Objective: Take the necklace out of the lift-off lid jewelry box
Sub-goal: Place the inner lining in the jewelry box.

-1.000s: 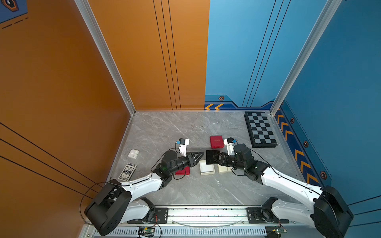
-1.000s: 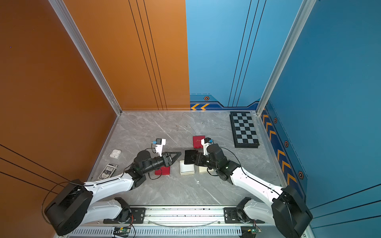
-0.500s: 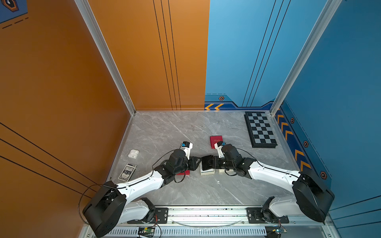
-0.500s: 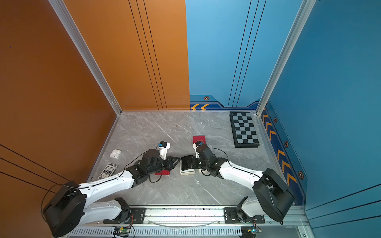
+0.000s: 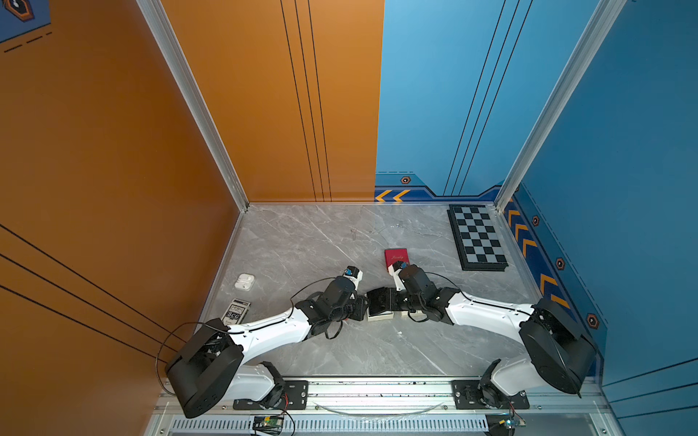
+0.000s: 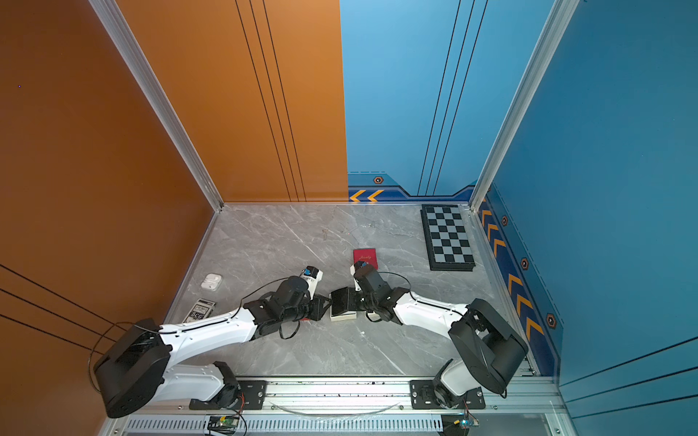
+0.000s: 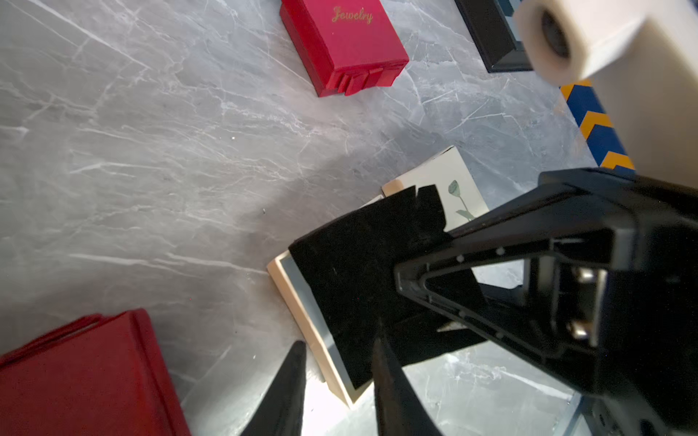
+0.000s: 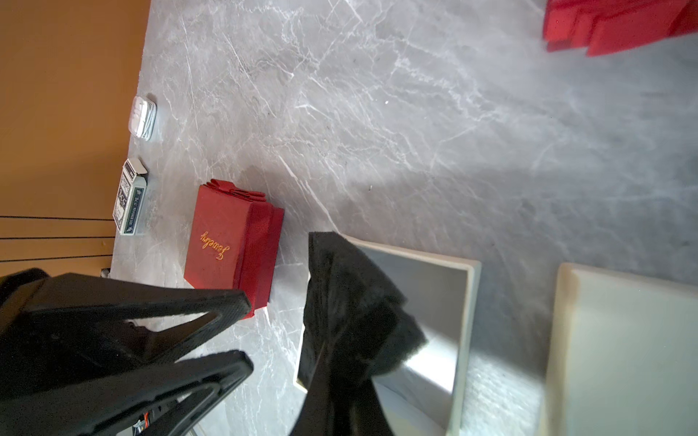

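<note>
My right gripper lowers its tilted black velvet pad into the open base of the jewelry box (image 5: 379, 309) (image 8: 430, 314) below the gripper next and releases the pad there.
The cream jewelry box (image 5: 379, 317) (image 6: 342, 316) stands open mid-table, its base also in the left wrist view (image 7: 302, 321) and the right wrist view (image 8: 434, 302). Its leaf-printed lid (image 7: 442, 177) (image 8: 623, 351) lies beside it. My right gripper (image 5: 392, 302) (image 6: 357, 300) (image 8: 332, 362) is shut on the black velvet pad (image 7: 359, 264) (image 8: 351, 294), which tilts up over the box. My left gripper (image 5: 364, 304) (image 6: 326, 302) (image 7: 338, 339) is open, with its fingers over the box's near corner. The necklace is hidden.
One red "Jewelry" box (image 5: 396, 256) (image 7: 347, 41) lies behind the arms, another (image 7: 75, 377) (image 8: 226, 245) under the left arm. A chessboard (image 5: 477, 238) sits at the back right. An earbud case (image 5: 244, 281) and a card deck (image 5: 237, 311) lie by the left wall.
Both grippers have come together at the box. The left one moved right to its corner and narrowed its fingers. The right one swung left with the pad still in its grip.
</note>
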`<state>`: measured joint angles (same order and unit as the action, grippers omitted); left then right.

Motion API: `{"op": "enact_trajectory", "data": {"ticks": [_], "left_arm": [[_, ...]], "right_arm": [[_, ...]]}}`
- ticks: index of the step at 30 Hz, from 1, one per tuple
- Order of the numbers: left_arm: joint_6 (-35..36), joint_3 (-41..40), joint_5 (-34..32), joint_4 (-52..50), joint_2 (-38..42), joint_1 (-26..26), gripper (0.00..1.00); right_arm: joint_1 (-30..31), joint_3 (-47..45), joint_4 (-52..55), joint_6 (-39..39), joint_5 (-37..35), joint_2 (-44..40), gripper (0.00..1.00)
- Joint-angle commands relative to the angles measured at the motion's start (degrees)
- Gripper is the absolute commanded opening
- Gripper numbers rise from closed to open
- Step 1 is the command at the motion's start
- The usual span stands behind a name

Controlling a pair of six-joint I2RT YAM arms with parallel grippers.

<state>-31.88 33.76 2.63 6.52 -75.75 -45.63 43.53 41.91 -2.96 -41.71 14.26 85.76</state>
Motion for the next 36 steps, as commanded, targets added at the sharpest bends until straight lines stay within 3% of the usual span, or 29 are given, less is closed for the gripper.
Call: {"op": "enact_trajectory", "data": {"ticks": [1,13,28,36], "left_arm": [[1.8,1.7,-2.6,-1.3,-0.8,-0.9,0.32],[3.2,3.9,-4.2,-1.8,-4.8,-2.3,0.30],[4.9,7.7,-6.6,-1.7,-11.7,-4.1,0.27],[4.8,8.8,-7.8,-2.2,-15.2,-4.4,0.23]], "right_arm": [[0.4,1.5,0.8,1.7,-1.1,1.2,0.08],[0.6,3.1,2.2,2.4,-0.6,5.1,0.07],[2.0,6.5,9.5,3.6,-5.8,9.3,0.07],[2.5,6.9,9.5,4.0,-5.4,7.8,0.14]]}}
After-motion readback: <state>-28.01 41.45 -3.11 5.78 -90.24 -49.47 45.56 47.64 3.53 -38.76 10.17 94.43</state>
